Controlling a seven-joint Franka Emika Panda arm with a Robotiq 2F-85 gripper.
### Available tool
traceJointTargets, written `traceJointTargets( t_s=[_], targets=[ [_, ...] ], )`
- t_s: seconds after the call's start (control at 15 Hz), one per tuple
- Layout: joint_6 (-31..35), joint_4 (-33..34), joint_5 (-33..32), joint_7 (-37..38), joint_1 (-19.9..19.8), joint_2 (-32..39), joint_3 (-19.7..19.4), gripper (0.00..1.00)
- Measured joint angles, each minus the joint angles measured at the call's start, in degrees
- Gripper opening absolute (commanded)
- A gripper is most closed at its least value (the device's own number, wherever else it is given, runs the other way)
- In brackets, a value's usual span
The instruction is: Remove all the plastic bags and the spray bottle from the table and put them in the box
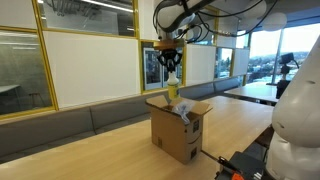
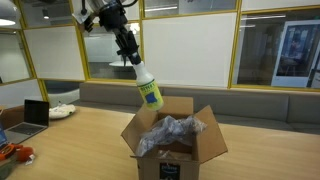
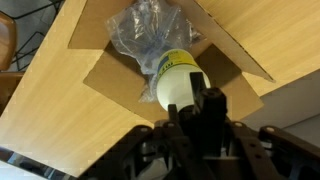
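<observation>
The bottle in my gripper still hangs above a side flap. Next, the bottle goes across over the box opening (image 3: 174,41), then down beside the crumpled bags.
My gripper (image 2: 131,56) is shut on the black head of a spray bottle (image 2: 148,88) with a white body and yellow label. It holds the bottle tilted just above the open cardboard box (image 2: 205,150), as an exterior view (image 1: 173,88) also shows. In the wrist view the bottle (image 3: 178,82) hangs below my gripper (image 3: 200,105), over the box (image 3: 100,40). Crumpled clear plastic bags (image 2: 172,132) lie inside the box and also show in the wrist view (image 3: 145,30).
The box (image 1: 178,130) stands on a long wooden table (image 1: 110,150). A laptop (image 2: 30,115) and a white object (image 2: 62,112) sit on the left side of the table in an exterior view. A grey bench (image 1: 60,125) runs along the glass wall.
</observation>
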Motion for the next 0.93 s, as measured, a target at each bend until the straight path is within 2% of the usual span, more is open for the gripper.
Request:
traceJointTargets(
  t_s=[0.47, 0.73, 0.93],
  targets=[
    [4.47, -7.76, 0.06, -4.7, -3.48, 1.38, -6.13, 0.17],
    [8.46, -11.89, 0.55, -8.96, -4.96, 5.77, -8.92, 0.18],
    [9.26, -12.47, 1.52, -14.73, -5.36, 10.85, -10.47, 0.18]
  ],
)
